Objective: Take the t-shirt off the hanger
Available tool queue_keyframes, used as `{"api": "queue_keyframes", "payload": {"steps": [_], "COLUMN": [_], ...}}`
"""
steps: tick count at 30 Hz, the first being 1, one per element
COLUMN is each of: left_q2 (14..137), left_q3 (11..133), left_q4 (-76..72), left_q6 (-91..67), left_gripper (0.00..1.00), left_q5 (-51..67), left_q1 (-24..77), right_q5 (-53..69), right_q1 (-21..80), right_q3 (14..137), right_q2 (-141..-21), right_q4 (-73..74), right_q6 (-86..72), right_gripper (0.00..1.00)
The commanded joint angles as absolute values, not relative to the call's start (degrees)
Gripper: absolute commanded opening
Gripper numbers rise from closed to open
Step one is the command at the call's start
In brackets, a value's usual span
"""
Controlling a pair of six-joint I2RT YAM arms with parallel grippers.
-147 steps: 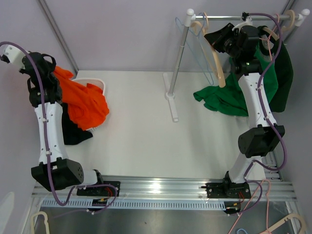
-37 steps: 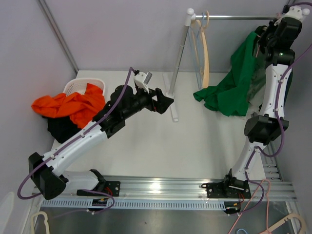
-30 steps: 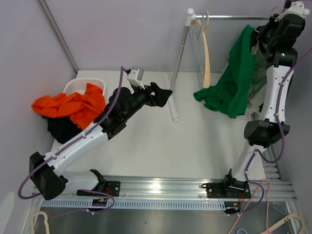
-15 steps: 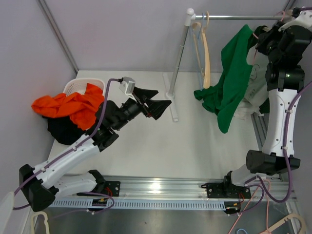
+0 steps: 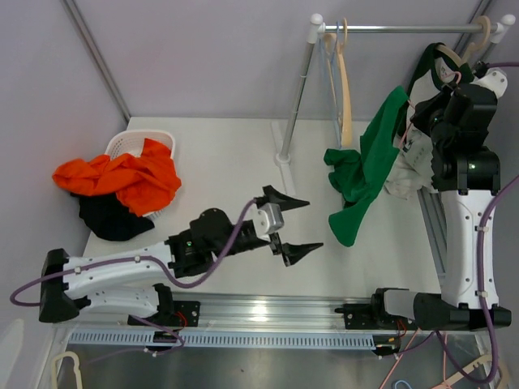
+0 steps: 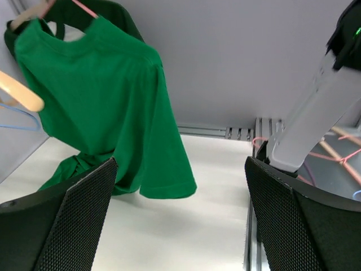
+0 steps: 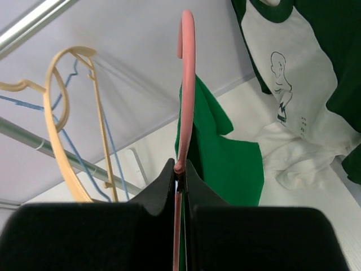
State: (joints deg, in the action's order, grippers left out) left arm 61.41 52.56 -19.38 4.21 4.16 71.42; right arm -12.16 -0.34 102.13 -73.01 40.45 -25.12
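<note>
My left gripper moves to the right in the top view next, onto the t-shirt's near hanging fold, since that cloth dangles free there.
The green t-shirt hangs on a pink hanger; its lower part trails toward the table. My right gripper is shut on the hanger's neck just under the hook and holds it off the rail, at the right of the top view. My left gripper is wide open above the front middle of the table, left of the shirt and apart from it. The left wrist view shows the t-shirt ahead, between the black fingers, with nothing between them.
The clothes rail spans the back right on a post, with wooden and blue hangers. A white-and-dark-green shirt hangs beside my right arm. At the left, a white basket holds an orange garment over black cloth.
My left arm swung from the back left, by the basket, toward the table's front middle, and opened. My right arm carried the hanger and t-shirt off the rail and forward.
</note>
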Motion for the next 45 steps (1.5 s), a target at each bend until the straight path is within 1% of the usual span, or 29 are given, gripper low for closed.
{"api": "queue_keyframes", "payload": {"steps": [1, 4, 7, 10, 11, 12, 13, 14, 16, 18, 20, 21, 22, 23, 25, 26, 28, 29, 31, 32, 33, 36, 39, 42, 45], "left_q2": [64.9, 69.9, 75.0, 79.2, 80.3, 82.8, 84.0, 85.3, 88.5, 89.4, 89.6, 89.6, 89.7, 89.8, 90.1, 89.6, 87.0, 83.4, 79.9, 78.5, 76.1, 74.7, 77.8, 79.2, 78.9], "left_q3": [51.3, 52.2, 54.2, 56.2, 56.8, 57.5, 60.9, 62.2, 65.4, 65.4, 65.7, 65.3, 65.8, 66.0, 67.8, 68.0, 65.8, 64.0, 58.8, 58.4, 57.5, 55.0, 50.0, 45.5, 43.2], "left_q4": [-26.8, -31.1, -34.2, -37.3, -39.1, -39.4, -38.9, -38.3, -38.0, -40.9, -41.2, -40.5, -40.1, -39.6, -35.9, -33.9, -30.8, -32.8, -34.9, -33.7, -32.5, -30.1, -33.0, -38.0, -39.5], "left_q6": [12.0, 13.9, 14.5, 14.8, 15.0, 15.6, 16.2, 16.3, 17.3, 18.4, 17.8, 17.0, 16.5, 16.1, 15.6, 15.3, 14.7, 14.3, 12.4, 11.6, 9.4, 7.4, 6.4, 3.1, 1.7], "left_gripper": [1.0, 1.0, 0.99, 0.99, 0.97, 0.89, 0.81, 0.7, 0.68, 0.73, 0.76, 0.69, 0.68, 0.47, 0.17, 0.01, 0.01, 0.01, 0.01, 0.01, 0.01, 0.01, 0.01, 0.01, 0.01], "left_q5": [1.1, -5.0, -9.8, -14.3, -15.8, -18.8, -20.5, -22.3, -26.3, -26.5, -24.5, -23.5, -23.6, -23.7, -23.1, -21.0, -15.0, -8.9, -4.6, -2.7, 2.3, 11.3, 12.2, 12.7, 12.7], "left_q1": [74.3, 77.2, 79.3, 80.1, 80.8, 81.1, 81.5, 81.9, 82.7, 83.1, 83.3, 83.4, 83.3, 83.4, 83.4, 83.4, 84.0, 84.5, 86.2, 86.7, 87.1, 88.8, 90.3, 90.4, 90.5], "right_q5": [-11.5, -9.0, -9.6, -9.7, -9.7, -9.6, -9.4, -9.1, -8.6, -8.4, -8.1, -8.0, -8.0, -8.1, -8.5, -9.0, -9.6, -10.1, -10.6, -11.8, -12.3, -13.4, -12.2, -12.8, -14.1], "right_q1": [-0.2, -0.2, 2.7, 3.3, 3.4, 3.4, 3.5, 3.7, 3.7, 4.0, 4.1, 4.2, 4.4, 4.5, 4.7, 4.7, 4.7, 4.8, 4.8, 4.8, 4.9, 4.8, 5.4, 6.0, 6.1], "right_q3": [103.7, 104.3, 105.5, 105.0, 104.6, 104.5, 104.5, 104.6, 104.7, 104.7, 104.6, 104.3, 104.2, 104.0, 103.6, 103.5, 103.5, 103.8, 104.4, 106.2, 107.3, 114.9, 120.6, 122.8, 124.8], "right_q2": [-69.6, -68.8, -68.7, -67.7, -67.2, -66.6, -66.4, -66.4, -66.1, -66.1, -66.0, -66.0, -65.9, -65.9, -66.0, -66.3, -66.8, -67.5, -68.5, -70.3, -71.4, -77.5, -82.2, -83.9, -85.6], "right_q4": [40.6, 41.6, 44.0, 44.5, 44.4, 44.4, 44.5, 44.6, 44.9, 44.9, 45.1, 45.0, 44.8, 44.7, 44.3, 44.2, 43.7, 43.5, 44.2, 45.1, 46.3, 53.7, 61.2, 64.0, 69.1], "right_q6": [-28.6, -29.4, -29.0, -28.8, -28.8, -28.8, -28.8, -28.8, -28.9, -28.9, -29.0, -29.1, -29.1, -29.2, -29.2, -29.1, -28.8, -28.7, -28.0, -27.7, -27.4, -26.5, -25.0, -22.9, -20.2], "right_gripper": [0.0, 0.0, 0.0, 0.0, 0.0, 0.0, 0.0, 0.0, 0.0, 0.0, 0.0, 0.0, 0.0, 0.0, 0.0, 0.0, 0.0, 0.0, 0.0, 0.0, 0.0, 0.0, 0.0, 0.0, 0.0]}}
